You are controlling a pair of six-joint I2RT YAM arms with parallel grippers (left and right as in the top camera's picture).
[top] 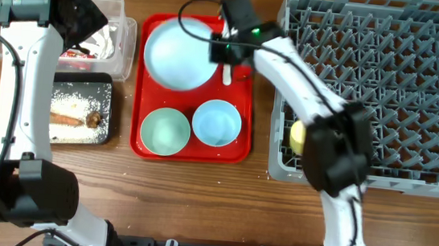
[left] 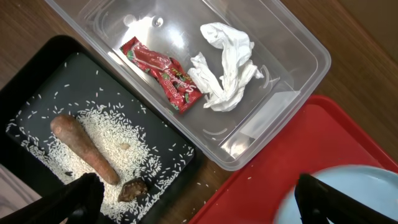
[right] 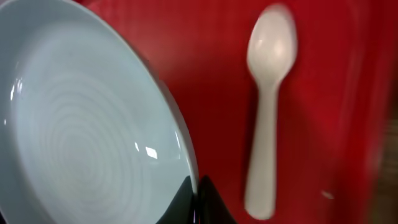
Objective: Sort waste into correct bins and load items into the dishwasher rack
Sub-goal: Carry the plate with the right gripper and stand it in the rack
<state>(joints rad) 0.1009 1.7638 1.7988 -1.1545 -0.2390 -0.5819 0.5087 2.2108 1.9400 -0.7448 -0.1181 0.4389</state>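
My right gripper will lift the plate (top: 179, 53) next and carry it over the empty far wires of the grey rack. Then it will tilt the plate and lower it in.
My right gripper (top: 220, 50) (right: 198, 199) is shut on the right rim of the pale blue plate (top: 179, 53) (right: 81, 124) on the red tray. The white spoon (top: 227, 74) (right: 267, 124) lies just right of the plate. My left gripper (top: 91, 26) (left: 199, 205) is open and empty above the bins. The clear tub (top: 125, 17) (left: 298, 43) holds the red-and-white wrapper (left: 161, 71) and the white tissue (left: 227, 68). The black tray (top: 82, 81) (left: 37, 68) holds the carrot (left: 84, 149), the dark lump (left: 132, 190) and rice (left: 124, 143). The yellow cup (top: 297, 135) sits in the grey rack (top: 386, 74).
The red tray (top: 246, 101) stands between the bins and the rack. A mint bowl (top: 164, 131) and a pale blue bowl (top: 217, 123) sit at its front. A few rice grains lie on the wood between the black tray and the red tray.
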